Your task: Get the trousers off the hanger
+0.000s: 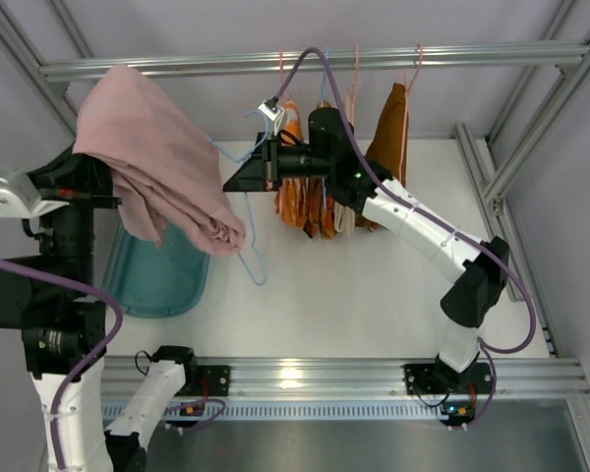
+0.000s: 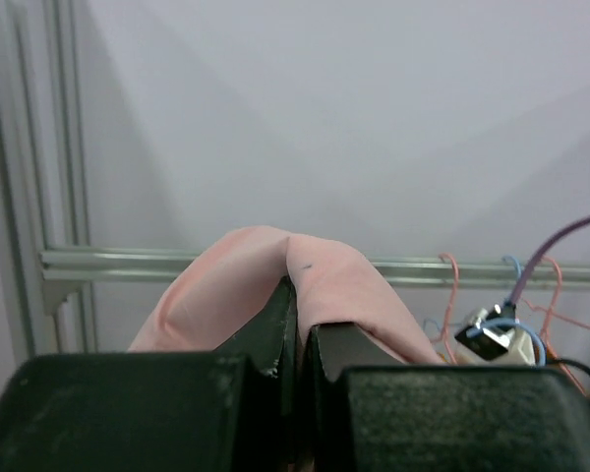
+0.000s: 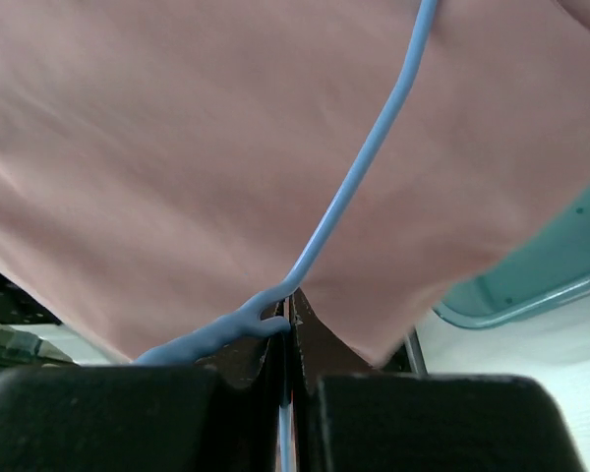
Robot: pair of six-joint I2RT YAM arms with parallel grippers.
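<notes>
The left gripper lowers next, tilting downward, and releases the pink trousers (image 1: 162,162) in the teal tray (image 1: 160,277), since that lies below the gripper on the tabletop.
The pale pink trousers (image 1: 162,162) hang in a bunch from my left gripper (image 1: 96,147) at the upper left; it is shut on their cloth (image 2: 305,285). A thin light blue hanger (image 1: 246,236) trails from under the pink cloth. My right gripper (image 1: 238,175) is shut on that blue hanger (image 3: 354,187), with the pink trousers (image 3: 177,147) filling its view. Behind the right arm, orange garments (image 1: 297,202) hang from the rail; which is the plain orange pair I cannot tell.
A teal tray (image 1: 162,280) lies on the white table below the pink cloth. A dark brown garment (image 1: 390,128) hangs on a pink hanger at the back rail (image 1: 177,67). Metal frame posts stand at both sides.
</notes>
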